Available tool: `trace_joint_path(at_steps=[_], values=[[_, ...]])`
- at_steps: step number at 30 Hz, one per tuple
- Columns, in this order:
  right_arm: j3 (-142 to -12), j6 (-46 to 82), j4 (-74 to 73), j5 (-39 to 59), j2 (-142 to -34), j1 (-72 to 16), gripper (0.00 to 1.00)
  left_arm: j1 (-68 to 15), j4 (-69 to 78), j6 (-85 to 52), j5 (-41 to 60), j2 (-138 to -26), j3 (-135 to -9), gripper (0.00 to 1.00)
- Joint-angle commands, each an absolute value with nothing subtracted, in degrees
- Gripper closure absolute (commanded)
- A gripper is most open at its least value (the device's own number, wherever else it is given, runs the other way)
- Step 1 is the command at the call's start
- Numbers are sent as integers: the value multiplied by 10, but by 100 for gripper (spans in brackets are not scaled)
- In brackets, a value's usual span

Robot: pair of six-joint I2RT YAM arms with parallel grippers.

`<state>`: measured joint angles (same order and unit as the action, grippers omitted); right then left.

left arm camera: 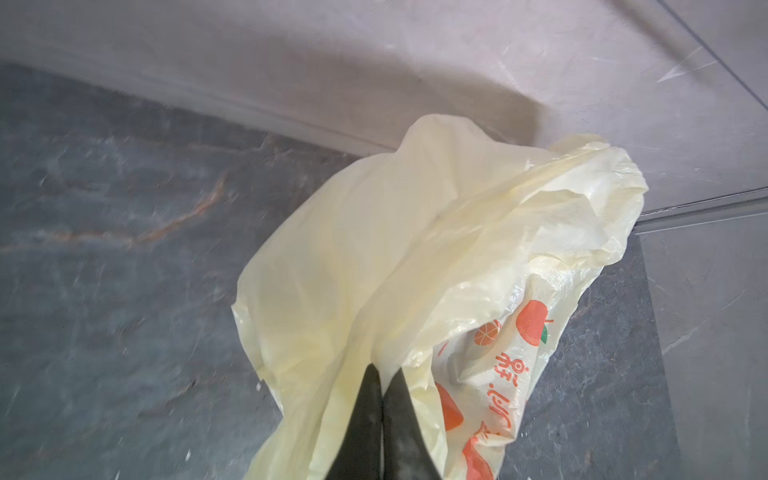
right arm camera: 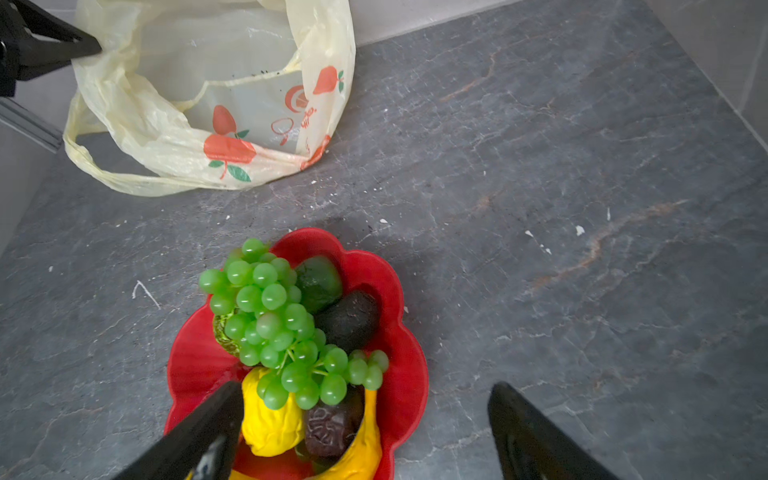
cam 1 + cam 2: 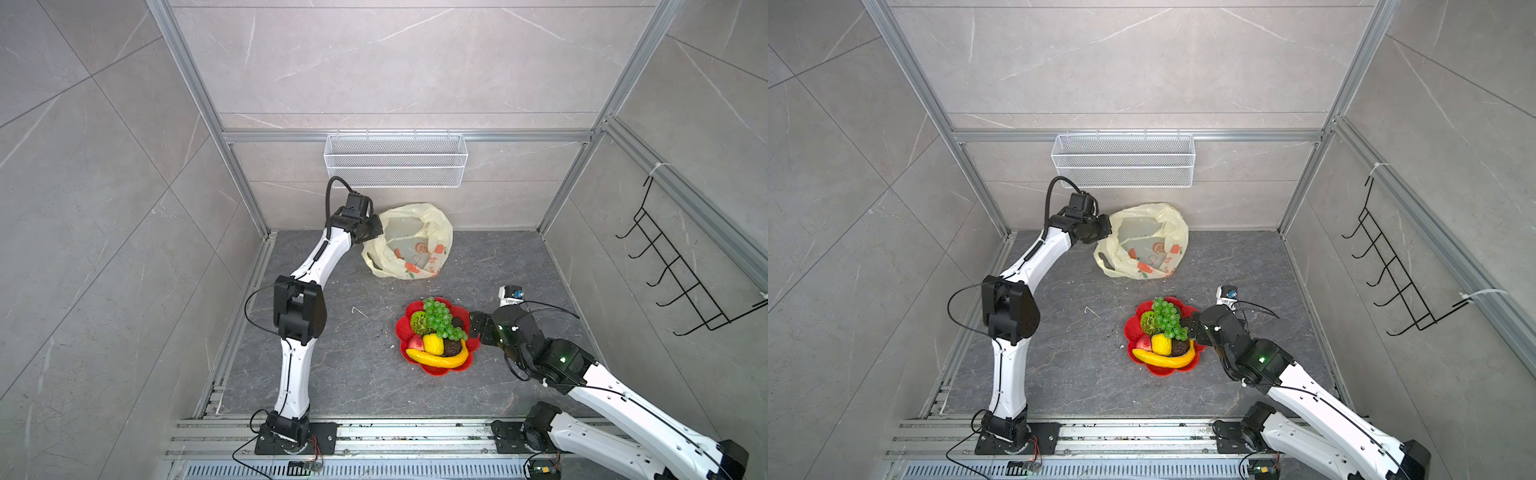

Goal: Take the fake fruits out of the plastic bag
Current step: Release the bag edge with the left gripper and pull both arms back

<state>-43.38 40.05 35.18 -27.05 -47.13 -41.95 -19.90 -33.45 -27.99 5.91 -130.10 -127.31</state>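
Note:
The left gripper next moves lower and a little outward, then opens and lets go of the bag's rim, since the bag [image 3: 409,249] is empty and the plate holds the fruits.
The pale-yellow plastic bag [image 3: 409,249] [image 3: 1144,249] lies by the back wall, its mouth held up. My left gripper [image 3: 374,227] [image 1: 384,374] is shut on the bag's rim [image 1: 374,257]. No fruit shows inside the bag [image 2: 166,124]. The fake fruits sit piled on a red flower-shaped plate [image 3: 402,329] [image 2: 195,357]: green grapes [image 3: 440,318] [image 2: 274,316], banana [image 3: 440,360], yellow knobbly fruit [image 2: 270,419], strawberry [image 3: 415,343], green bumpy ball [image 3: 419,322] and dark brown ones [image 2: 349,320]. My right gripper [image 3: 473,328] [image 2: 365,388] hangs open over the plate's right edge, holding nothing.
A white wire basket [image 3: 395,162] hangs on the back wall above the bag. A black hook rack [image 3: 673,270] is fixed to the right wall. Grey walls close in three sides. An aluminium rail [image 3: 415,434] runs along the front, and small white crumbs dot the dark floor.

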Motion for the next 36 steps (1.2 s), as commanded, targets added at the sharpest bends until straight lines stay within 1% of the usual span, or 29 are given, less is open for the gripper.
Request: trace_joint_path(at_steps=[1, 4, 9, 10, 13, 17, 20, 22, 23, 25, 27, 31, 33, 36], values=[[-415, 443, 366, -290, -454, -417, 6, -202, -369, -222, 88, -1359, -1344, 100], [-411, 459, 376, -285, -453, -417, 6, -205, -351, -206, 83, -1408, -1395, 100], [-402, 471, 386, -284, -442, -417, 6, -208, -361, -184, 39, -1457, -1466, 100], [-398, 474, 386, -283, -438, -416, 6, -207, -367, -182, 29, -1457, -1470, 96], [-392, 491, 391, -284, -432, -413, 1, -210, -382, -180, 0, -1439, -1464, 70], [-395, 492, 387, -261, -444, -386, 0, -217, -415, -177, -19, -1396, -1452, 43], [-399, 485, 374, -212, -471, -345, 0, -226, -465, -184, -38, -1354, -1447, 29], [-402, 483, 366, -172, -490, -312, 0, -229, -506, -201, -43, -1308, -1423, 25], [-401, 483, 361, -150, -497, -294, 0, -230, -514, -212, -43, -1277, -1387, 24], [-393, 485, 341, -107, -507, -259, 0, -233, -487, -234, -33, -1198, -1262, 23], [-371, 495, 307, -52, -513, -218, 0, -239, -410, -249, -29, -1097, -1095, 22], [-308, 533, 225, 60, -525, -140, 1, -242, -279, -287, -34, -934, -824, 20], [-272, 558, 171, 87, -528, -127, 1, -243, -217, -307, -36, -860, -703, 20], [-237, 577, 97, 118, -540, -127, 1, -242, -148, -323, -21, -784, -573, 19]])
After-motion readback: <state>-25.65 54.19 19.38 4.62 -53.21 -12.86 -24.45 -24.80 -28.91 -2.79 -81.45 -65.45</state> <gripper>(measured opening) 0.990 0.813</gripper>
